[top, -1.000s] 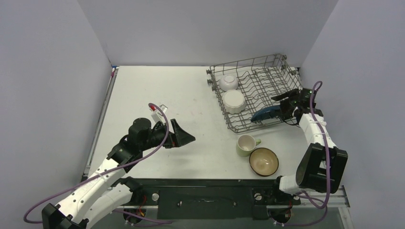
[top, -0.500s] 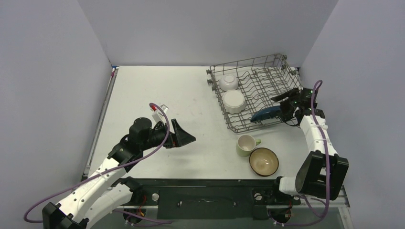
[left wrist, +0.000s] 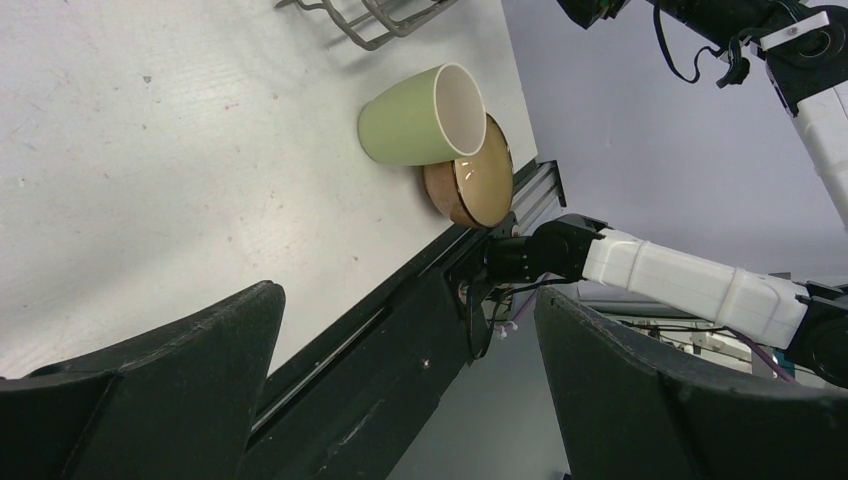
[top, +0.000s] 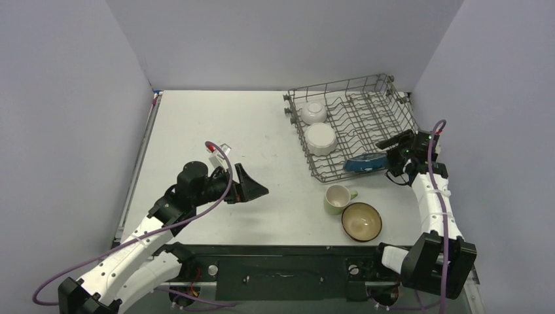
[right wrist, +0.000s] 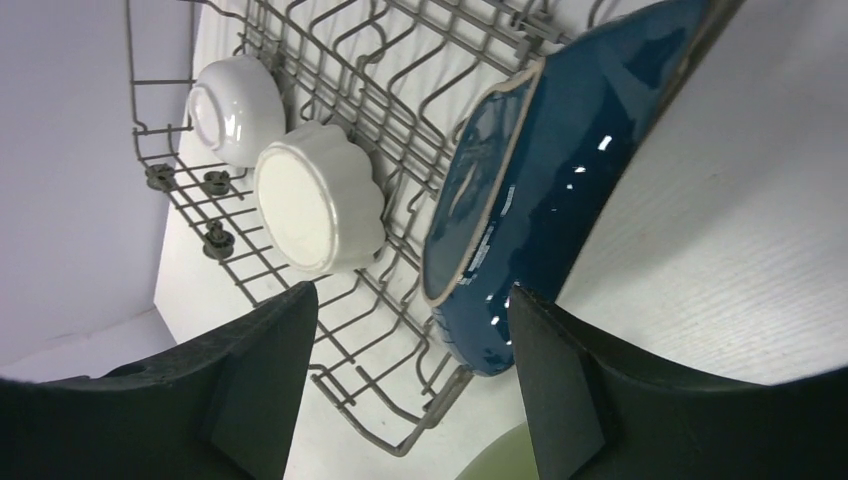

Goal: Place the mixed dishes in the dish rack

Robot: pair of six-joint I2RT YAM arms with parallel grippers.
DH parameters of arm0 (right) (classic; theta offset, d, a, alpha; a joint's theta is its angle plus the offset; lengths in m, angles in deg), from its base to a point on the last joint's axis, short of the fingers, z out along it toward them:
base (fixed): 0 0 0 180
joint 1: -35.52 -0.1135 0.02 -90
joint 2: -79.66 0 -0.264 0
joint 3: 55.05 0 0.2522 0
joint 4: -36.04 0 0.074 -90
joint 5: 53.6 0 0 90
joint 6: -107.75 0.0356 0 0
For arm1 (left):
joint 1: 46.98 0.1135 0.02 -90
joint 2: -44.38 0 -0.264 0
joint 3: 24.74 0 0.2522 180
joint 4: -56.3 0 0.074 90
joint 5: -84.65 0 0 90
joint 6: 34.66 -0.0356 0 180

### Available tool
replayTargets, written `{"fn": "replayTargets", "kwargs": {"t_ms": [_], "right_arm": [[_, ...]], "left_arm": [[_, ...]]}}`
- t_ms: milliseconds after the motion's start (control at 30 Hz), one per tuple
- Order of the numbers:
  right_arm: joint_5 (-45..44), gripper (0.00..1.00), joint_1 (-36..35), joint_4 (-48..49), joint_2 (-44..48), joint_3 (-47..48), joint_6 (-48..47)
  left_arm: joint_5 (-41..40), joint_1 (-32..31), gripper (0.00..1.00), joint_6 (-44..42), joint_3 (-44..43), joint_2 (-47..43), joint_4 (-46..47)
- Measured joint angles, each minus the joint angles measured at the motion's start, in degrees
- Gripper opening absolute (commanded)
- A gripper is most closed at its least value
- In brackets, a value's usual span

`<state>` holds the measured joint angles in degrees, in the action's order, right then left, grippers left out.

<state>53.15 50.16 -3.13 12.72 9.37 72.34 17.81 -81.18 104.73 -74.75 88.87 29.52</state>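
The brown bowl crowds the mug's other side, so the robot's left gripper should swing to the right in the top view and tip down over the mug's rim [top: 326, 196] [left wrist: 443, 138] opposite its handle.
The dish rack [top: 340, 84] stands at the far right of the table and holds the small white bowl [top: 313, 112] and the white scalloped bowl [top: 321, 139]. The dark blue leaf-shaped dish [top: 365, 162] rests tilted on edge at the rack's near right side. My right gripper [top: 387, 152] is open just right of it; in the right wrist view [right wrist: 410, 380] the dish [right wrist: 530, 230] lies against the right finger. The pale green mug [top: 336, 199] and the brown bowl [top: 361, 220] sit touching on the table. My left gripper [top: 258, 190] is open and empty above the table.
The mug [left wrist: 420, 115] and brown bowl [left wrist: 475, 180] lie close to the table's near edge and the black rail [top: 281, 252]. The grey side wall is close behind the right arm. A small white and red part [top: 216, 149] is fixed to the left arm's wrist.
The right gripper has drawn back to the right and nearer. The blue dish has dropped lower against the rack's near right side. The left arm has not moved.
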Motion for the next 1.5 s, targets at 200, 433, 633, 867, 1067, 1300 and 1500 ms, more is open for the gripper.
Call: {"fn": "replayTargets", "kwargs": {"t_ms": [200, 433, 633, 867, 1067, 1300, 1500], "right_arm": [[-2.2, 0.66, 0.3, -3.4, 1.0, -0.2, -3.6], [-12.9, 0.66, -6.0, -13.5, 5.9, 4.0, -14.6], [-22.3, 0.64, -18.7, -21.2, 11.4, 9.2, -20.4], [-26.5, 0.65, -28.6, -26.4, 13.9, 12.0, -20.5], [-29.6, 0.66, -28.7, -29.7, 19.3, 14.4, -20.3], [-31.8, 0.68, -28.5, -31.9, 24.1, 17.7, -21.0], [-32.8, 0.68, -28.1, -33.0, 25.1, 18.3, -22.5]], "left_arm": [[0.1, 0.0, 0.96, 0.0, 0.0, 0.0, 0.0], [-0.8, -2.6, 0.97, 0.9, 0.3, 0.8, 0.9], [-11.9, -16.3, 1.0, 2.3, -0.9, 8.0, 3.0], [-34.8, -33.8, 0.94, 6.0, -9.7, 24.4, 4.7], [-49.9, -38.5, 0.92, 10.3, -24.8, 41.6, 3.6], [-58.5, -39.6, 0.79, 12.6, -37.2, 56.2, -0.9], [-60.6, -39.6, 0.66, 13.4, -43.0, 63.5, -5.7]]}}
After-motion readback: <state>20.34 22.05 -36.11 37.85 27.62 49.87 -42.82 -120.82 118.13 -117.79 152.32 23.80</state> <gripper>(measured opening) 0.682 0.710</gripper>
